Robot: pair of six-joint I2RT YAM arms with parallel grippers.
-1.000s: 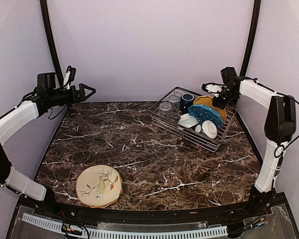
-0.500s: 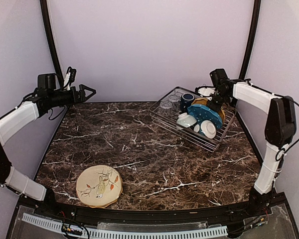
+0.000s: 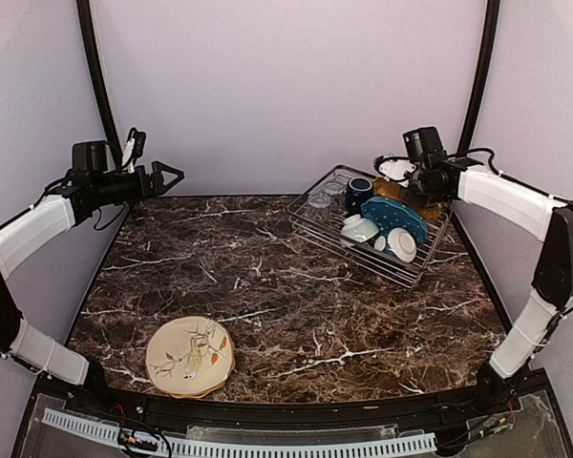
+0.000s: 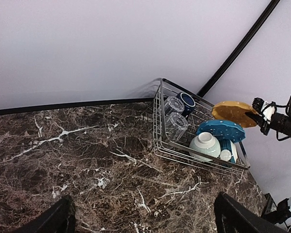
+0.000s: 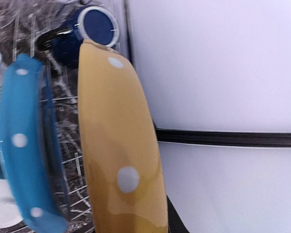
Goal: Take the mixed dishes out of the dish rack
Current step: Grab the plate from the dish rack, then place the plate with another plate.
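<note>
The cream plate (image 3: 190,357) is below, to the left in the top view. My right gripper should next swing down there, tip the upright yellow plate flat and then release it.
The dish rack (image 3: 353,256) (image 4: 199,158) stands at the table's back right. In it are a blue dotted plate (image 3: 394,218) (image 5: 24,145), a navy mug (image 3: 358,191) (image 5: 94,26), two clear tumblers (image 4: 173,104) and white bowls (image 3: 360,230) (image 4: 204,145). My right gripper (image 3: 408,181) (image 4: 258,116) is shut on the rim of the mustard yellow plate (image 4: 235,112) (image 5: 116,155), which hangs above the rack's back. The plate hides most of its fingers (image 5: 177,221). My left gripper (image 3: 172,174) (image 4: 148,223) hangs open and bare at the far left. The cream painted plate (image 3: 190,357) lies near the front left.
The purple back wall and a black corner pole (image 3: 479,76) stand close behind the rack. A black strip (image 5: 233,138) runs along the wall right beside the held plate. Dark marble tabletop (image 3: 296,296) spreads between the rack and the cream plate.
My right gripper has swung left along the rack's back and lifted the yellow plate up off the blue one. The left arm has stayed still.
</note>
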